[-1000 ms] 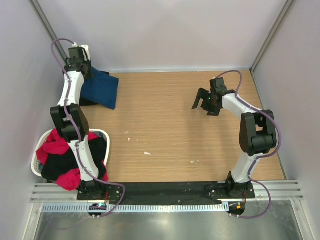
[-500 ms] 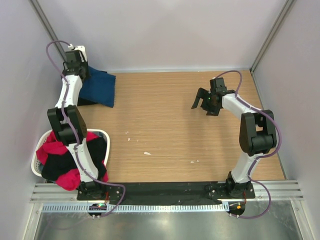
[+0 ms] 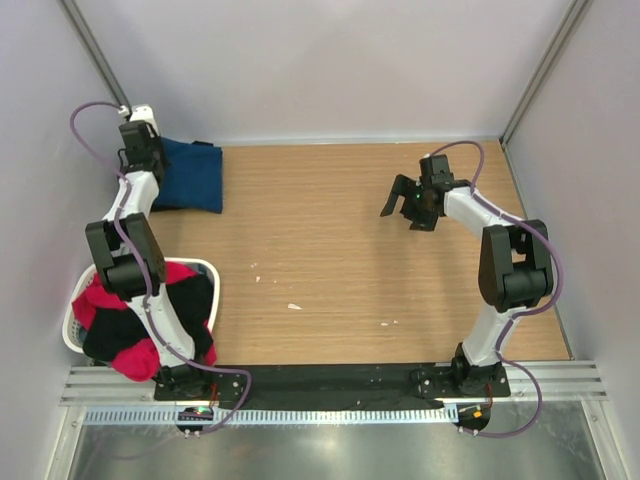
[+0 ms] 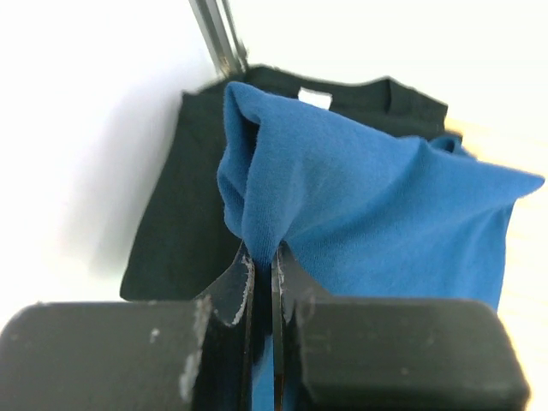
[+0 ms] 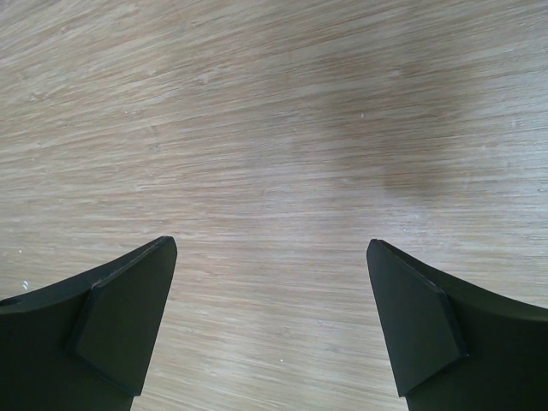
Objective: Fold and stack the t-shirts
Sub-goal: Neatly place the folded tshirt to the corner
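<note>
Next, my left gripper draws the blue t-shirt's fold to the left in the top view over the black t-shirt, which lies uncovered on its side.
A folded navy blue t-shirt lies at the far left corner of the table. It rests on a folded black t-shirt, whose edge shows beneath it. My left gripper is shut on a bunched edge of the blue t-shirt, lifting it a little over the black one. My right gripper is open and empty above bare wood at the right middle. Red and black t-shirts are heaped in a basket at the near left.
A white laundry basket stands at the near left beside the left arm's base. Grey walls close in the left, back and right sides. A metal post stands in the far left corner. Small white specks lie on the wood.
My left gripper has moved left and slightly toward the front, drawing the blue t-shirt with it. The right arm has hardly moved.
</note>
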You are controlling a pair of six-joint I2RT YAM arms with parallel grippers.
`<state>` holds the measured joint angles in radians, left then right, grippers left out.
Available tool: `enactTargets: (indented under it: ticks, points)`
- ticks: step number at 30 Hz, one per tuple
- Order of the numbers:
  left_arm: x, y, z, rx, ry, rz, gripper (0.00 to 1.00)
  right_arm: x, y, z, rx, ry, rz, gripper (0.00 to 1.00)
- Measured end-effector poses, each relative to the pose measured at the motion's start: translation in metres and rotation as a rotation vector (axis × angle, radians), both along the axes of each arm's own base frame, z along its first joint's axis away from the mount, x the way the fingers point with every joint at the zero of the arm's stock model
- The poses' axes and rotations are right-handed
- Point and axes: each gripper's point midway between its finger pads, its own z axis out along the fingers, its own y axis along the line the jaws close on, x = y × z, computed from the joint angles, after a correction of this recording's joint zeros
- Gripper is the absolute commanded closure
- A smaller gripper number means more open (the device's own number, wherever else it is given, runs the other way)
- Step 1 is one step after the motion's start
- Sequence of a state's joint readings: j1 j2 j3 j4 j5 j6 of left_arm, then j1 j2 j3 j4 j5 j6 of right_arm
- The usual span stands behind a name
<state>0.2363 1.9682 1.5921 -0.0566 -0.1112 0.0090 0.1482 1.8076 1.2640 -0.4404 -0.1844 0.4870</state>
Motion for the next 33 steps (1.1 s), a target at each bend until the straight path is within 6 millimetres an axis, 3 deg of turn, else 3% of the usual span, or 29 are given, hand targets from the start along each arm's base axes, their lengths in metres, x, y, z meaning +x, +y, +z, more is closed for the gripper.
enactTargets:
  ticks: [9, 18, 24, 33]
  points:
    - [0.011, 0.020, 0.020, 0.065, -0.085, 0.037, 1.00, 0.000, 0.002, 0.001, 0.014, 0.002, -0.004, 0.00]
    - [0.009, 0.057, -0.013, 0.052, -0.051, 0.112, 1.00, 0.000, 0.004, -0.005, 0.021, 0.017, 0.000, 0.00]
    - [0.015, 0.078, -0.021, 0.034, -0.059, 0.150, 1.00, -0.001, 0.004, -0.006, 0.022, 0.019, 0.001, 0.00]
    - [0.035, 0.083, -0.033, -0.013, -0.091, 0.133, 0.95, -0.001, 0.005, -0.006, 0.025, 0.021, 0.002, 0.00]
